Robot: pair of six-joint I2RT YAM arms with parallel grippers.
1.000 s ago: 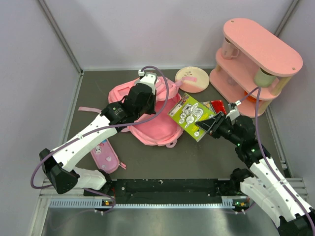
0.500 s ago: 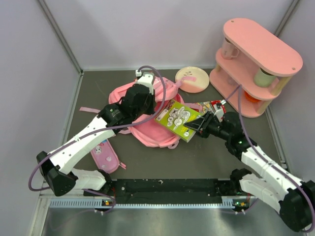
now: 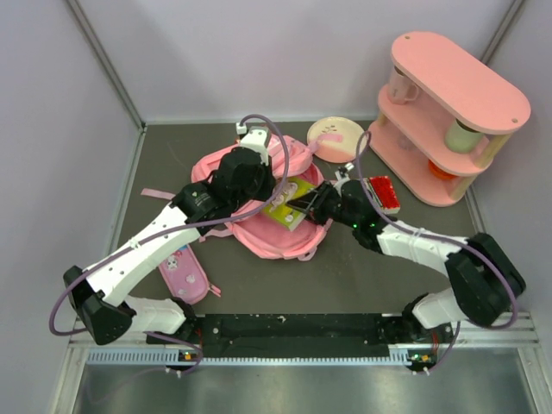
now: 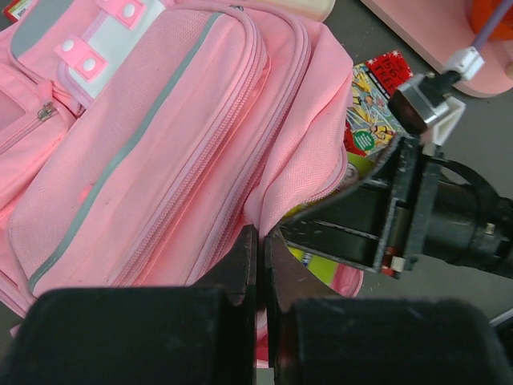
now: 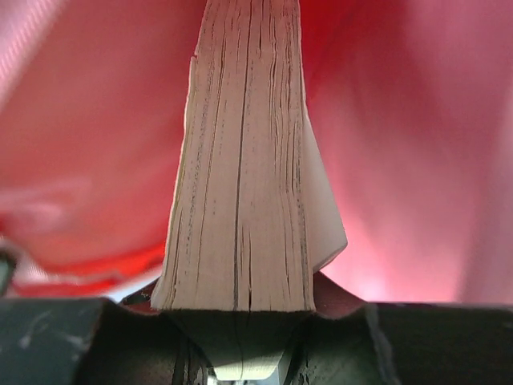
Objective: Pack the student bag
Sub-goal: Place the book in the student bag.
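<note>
My right gripper pushes to the left in the top view, deeper into the bag's opening [image 3: 272, 200] [image 5: 330, 36], next and releases, since the green picture book is only partly inside.
The pink student bag [image 3: 263, 228] lies in the middle of the table, its front pockets and grey stripe filling the left wrist view [image 4: 152, 136]. My left gripper [image 3: 259, 185] is shut on the edge of the bag's opening flap [image 4: 276, 192] and holds it up. My right gripper [image 3: 306, 207] is shut on a green picture book [image 3: 289, 207] and has it partly inside the bag's mouth. The right wrist view shows the book's page edges [image 5: 240, 184] between the jaws with pink bag lining [image 5: 417, 136] all round.
A small pink pouch [image 3: 183, 269] lies at the left front. A round pink plate [image 3: 336, 138] lies behind the bag and a red packet [image 3: 384, 191] to the right of it. A pink two-tier shelf [image 3: 444, 112] with cups stands at the back right.
My right gripper has carried the green book leftward from the open table into the bag's mouth. My left gripper has kept the flap raised, shifting only slightly.
</note>
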